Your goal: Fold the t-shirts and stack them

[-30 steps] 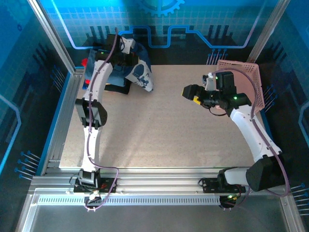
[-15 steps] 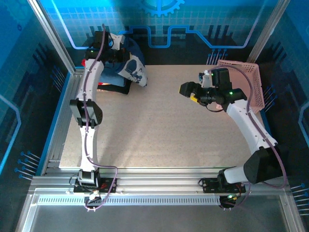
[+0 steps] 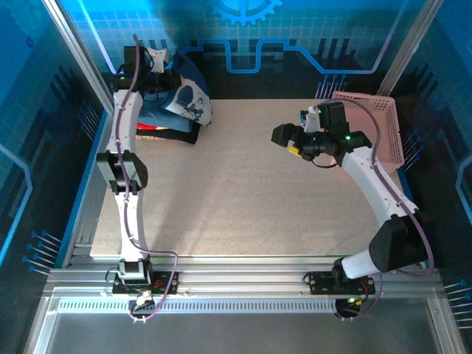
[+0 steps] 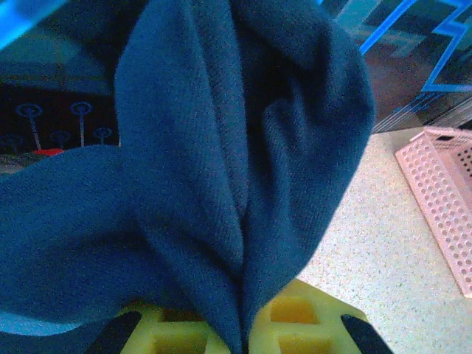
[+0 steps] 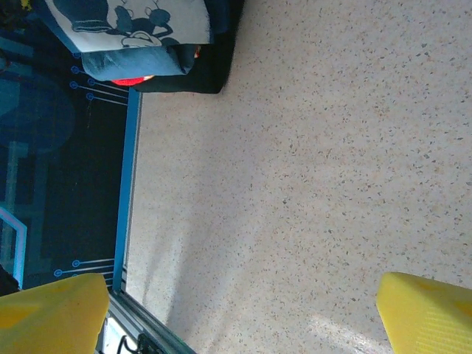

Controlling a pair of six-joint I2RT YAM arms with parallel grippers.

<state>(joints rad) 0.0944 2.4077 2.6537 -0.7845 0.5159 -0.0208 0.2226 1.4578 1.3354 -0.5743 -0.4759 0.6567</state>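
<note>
My left gripper goes sideways toward the metal frame beside the stack next, then releases the bunched fold of the navy t-shirt, because the navy t-shirt's graphic lies crooked.
My left gripper (image 3: pixel 168 74) is at the far left corner, shut on a bunched fold of the dark navy t-shirt (image 3: pixel 188 99), whose white printed graphic faces up. In the left wrist view the navy cloth (image 4: pixel 221 169) is pinched between the yellow jaws of the left gripper (image 4: pixel 243 332). The shirt hangs over a stack of folded t-shirts, with a red one (image 3: pixel 147 127) and a black one (image 3: pixel 181 135) showing below. My right gripper (image 3: pixel 284 136) hovers open above the table's middle right, nothing between its yellow fingers (image 5: pixel 51 313). Its camera sees the navy shirt (image 5: pixel 133 22) on the stack.
A pink plastic lattice basket (image 3: pixel 380 125) stands at the back right, behind the right arm, also seen as a pink lattice wall (image 4: pixel 442 192) from the left wrist. The speckled table (image 3: pixel 243 206) is bordered by a metal frame (image 3: pixel 96 184) on the left.
The left arm has carried the navy t-shirt leftward and back, over the stack in the corner. The right gripper has drifted slightly left, still open.
</note>
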